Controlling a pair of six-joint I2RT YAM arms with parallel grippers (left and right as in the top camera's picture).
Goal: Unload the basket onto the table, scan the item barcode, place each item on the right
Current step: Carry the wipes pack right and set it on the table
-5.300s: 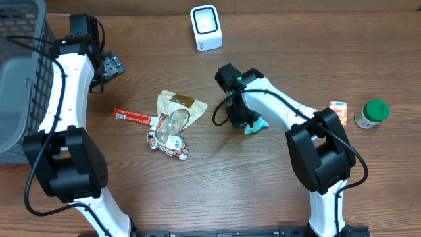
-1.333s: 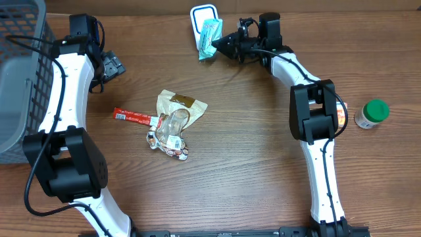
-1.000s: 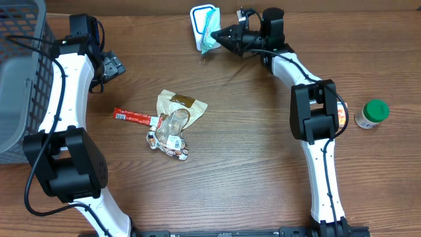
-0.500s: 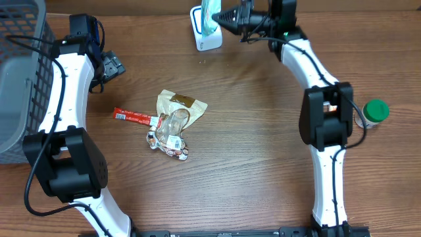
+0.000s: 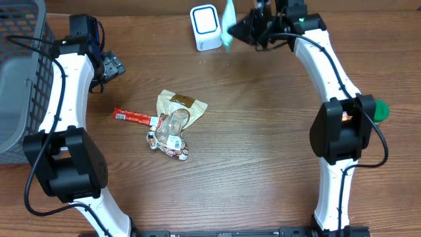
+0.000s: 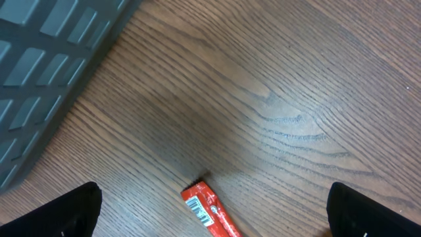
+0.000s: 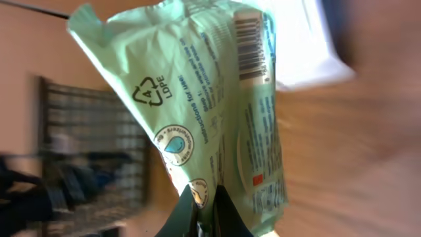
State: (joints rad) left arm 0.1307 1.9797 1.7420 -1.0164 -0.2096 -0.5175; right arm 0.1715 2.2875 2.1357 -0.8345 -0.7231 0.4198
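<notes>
The right gripper moves back from the scanner and down next. It turns the packet flat where the table (image 5: 259, 117) between the pile and the green-capped bottle lies empty.
The item is a pale green packet (image 5: 228, 20), held up at the table's far edge just right of the white scanner (image 5: 205, 27). My right gripper (image 5: 235, 27) is shut on the packet's edge. In the right wrist view the packet (image 7: 217, 112) fills the frame, pinched at its lower edge by the gripper (image 7: 205, 201). Its barcode (image 7: 250, 43) shows at the top, with the scanner (image 7: 302, 46) blurred behind. My left gripper (image 5: 112, 66) stands open and empty at the far left. In its own view the left gripper (image 6: 214, 217) hangs above a red bar (image 6: 209, 210).
A grey basket (image 5: 20, 72) stands at the left edge, its wall (image 6: 46, 59) close to the left gripper. The red bar (image 5: 135, 117) and a pile of wrapped items (image 5: 172, 125) lie mid-table. A green-capped bottle (image 5: 380, 108) shows behind the right arm.
The right arm has swung right, carrying the green packet from in front of the scanner's face to just right of it. The left arm has not moved.
</notes>
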